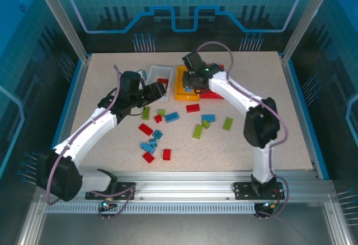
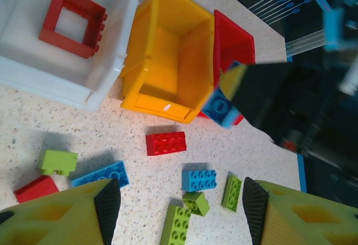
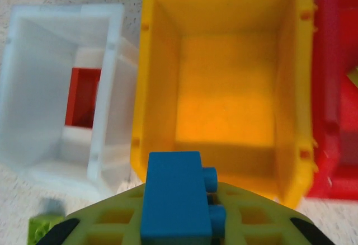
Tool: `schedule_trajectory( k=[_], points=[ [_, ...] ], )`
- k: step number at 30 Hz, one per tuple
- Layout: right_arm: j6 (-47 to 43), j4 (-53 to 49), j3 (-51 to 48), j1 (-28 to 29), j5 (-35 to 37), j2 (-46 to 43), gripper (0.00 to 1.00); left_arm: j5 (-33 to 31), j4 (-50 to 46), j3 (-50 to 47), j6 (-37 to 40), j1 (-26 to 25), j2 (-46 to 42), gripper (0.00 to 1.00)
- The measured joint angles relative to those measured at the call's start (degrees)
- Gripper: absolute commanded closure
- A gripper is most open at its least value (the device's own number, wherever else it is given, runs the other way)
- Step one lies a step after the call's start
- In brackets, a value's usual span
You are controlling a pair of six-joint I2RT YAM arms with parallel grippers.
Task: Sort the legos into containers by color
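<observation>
The blue brick still hangs by the orange-yellow bin's near rim. My right gripper will carry it outward over the bin's empty bottom to release it.
My right gripper (image 3: pixel 179 225) is shut on a blue brick (image 3: pixel 178 197) just above the near rim of the empty orange-yellow bin (image 3: pixel 224 88). In the left wrist view that blue brick (image 2: pixel 221 108) hangs beside the orange-yellow bin (image 2: pixel 168 60). The white bin (image 2: pixel 33 71) holds the hollow red frame (image 2: pixel 71 19). The red bin (image 2: pixel 235 43) stands behind. My left gripper (image 2: pixel 180 206) is open above loose bricks: a red one (image 2: pixel 165 143), a blue one (image 2: pixel 199 179) and a lime one (image 2: pixel 178 225). From above, the left gripper (image 1: pixel 155 90) hovers near the white bin (image 1: pixel 159 72).
Several red, blue and lime bricks lie scattered mid-table, such as a red brick (image 1: pixel 192 108), a blue brick (image 1: pixel 207 118) and a lime brick (image 1: pixel 227 123). The three bins stand side by side at the back. Bare tabletop (image 1: pixel 279 139) stretches to the right.
</observation>
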Motion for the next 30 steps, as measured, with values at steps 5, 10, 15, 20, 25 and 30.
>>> schedule_trajectory(
  k=[5,10,15,20,25,30],
  points=[
    [-1.0,-5.1,13.8,-1.1,0.3,11.9,0.95,1.3,0.6,0.2,0.8,0.4,1.1,0.36],
    [-1.4,-8.6,19.8,-1.9,0.2,18.1,0.84,2.5,1.4,0.2,0.8,0.4,1.7,0.36],
    [-2.1,-11.5,22.8,-2.3,-0.2,19.7,0.62,3.4,1.7,0.2,0.7,0.4,2.0,0.36],
    [-3.0,-11.6,21.6,-2.2,-0.2,17.1,0.51,4.3,1.7,0.2,0.7,0.4,2.0,0.36],
    [-4.0,-12.3,19.8,-2.1,-0.2,11.5,0.45,4.4,1.5,0.2,0.7,0.4,1.9,0.35],
    [-4.8,-11.9,12.9,-1.0,-0.1,1.0,0.43,4.2,-0.8,-0.5,0.3,0.4,1.0,0.35]
  ],
)
